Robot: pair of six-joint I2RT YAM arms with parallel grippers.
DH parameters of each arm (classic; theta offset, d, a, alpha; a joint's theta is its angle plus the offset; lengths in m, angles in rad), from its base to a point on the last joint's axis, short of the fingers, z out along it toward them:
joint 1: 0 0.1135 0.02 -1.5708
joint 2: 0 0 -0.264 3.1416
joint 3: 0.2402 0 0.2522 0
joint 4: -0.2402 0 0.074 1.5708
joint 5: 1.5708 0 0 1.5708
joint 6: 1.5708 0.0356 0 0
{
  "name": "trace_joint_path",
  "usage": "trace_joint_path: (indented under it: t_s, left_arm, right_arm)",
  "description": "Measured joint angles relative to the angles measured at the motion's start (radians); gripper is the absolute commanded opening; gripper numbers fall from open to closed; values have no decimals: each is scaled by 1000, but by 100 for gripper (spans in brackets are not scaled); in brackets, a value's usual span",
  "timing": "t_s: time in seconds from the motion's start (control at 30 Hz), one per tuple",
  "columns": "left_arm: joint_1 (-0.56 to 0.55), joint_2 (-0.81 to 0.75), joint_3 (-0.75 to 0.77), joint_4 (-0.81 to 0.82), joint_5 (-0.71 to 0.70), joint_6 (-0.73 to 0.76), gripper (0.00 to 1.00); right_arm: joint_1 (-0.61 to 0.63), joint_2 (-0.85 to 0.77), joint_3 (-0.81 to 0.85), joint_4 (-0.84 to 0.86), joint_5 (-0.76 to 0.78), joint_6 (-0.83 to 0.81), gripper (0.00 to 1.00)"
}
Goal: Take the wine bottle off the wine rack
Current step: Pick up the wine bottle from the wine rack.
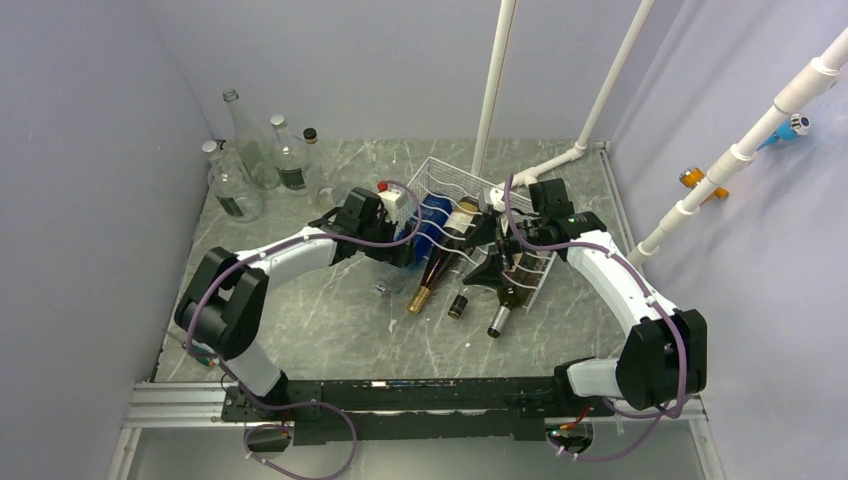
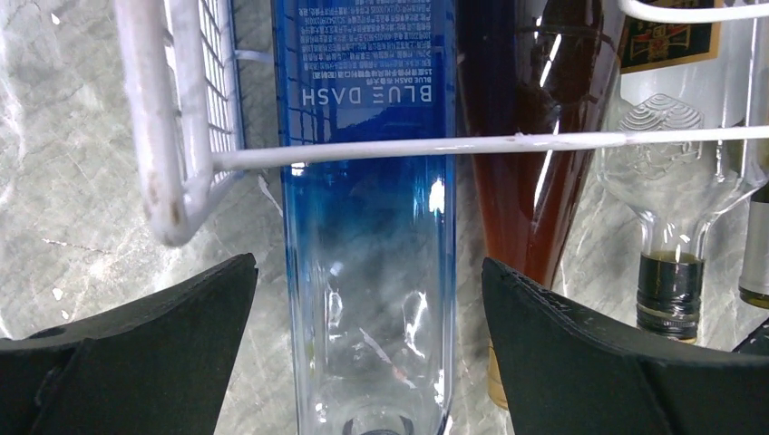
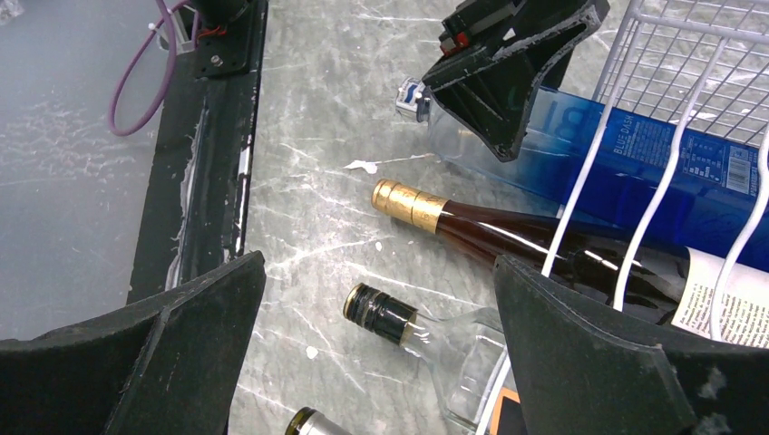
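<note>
My left gripper lowers around the clear part of the blue bottle next and closes on its sides, since this part sticks out past the rack's front wire.
The white wire wine rack lies mid-table with several bottles in it, necks toward the arms. A blue "BLUE DASH" bottle lies leftmost, and my left gripper stands open astride its clear lower end without touching it. Beside it rests a dark amber wine bottle with a gold foil top. My right gripper hangs open above the table over the black cap of a clear bottle. From above, the left gripper and right gripper flank the rack's front.
Several empty clear glass bottles stand at the back left. White plastic pipes rise behind the rack and along the right wall. A green bottle with a silver cap lies rightmost. The black base rail runs along the near edge.
</note>
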Motion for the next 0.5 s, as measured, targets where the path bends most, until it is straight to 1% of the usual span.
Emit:
trace_joint_path:
  t_s: [0.23, 0.5]
  left_arm:
    - [0, 39, -8, 50, 0, 0, 91]
    - [0, 85, -14, 76, 4, -2, 87]
  right_arm:
    - [0, 0, 0, 0, 0, -1, 100]
    - [0, 0, 0, -4, 1, -8, 100]
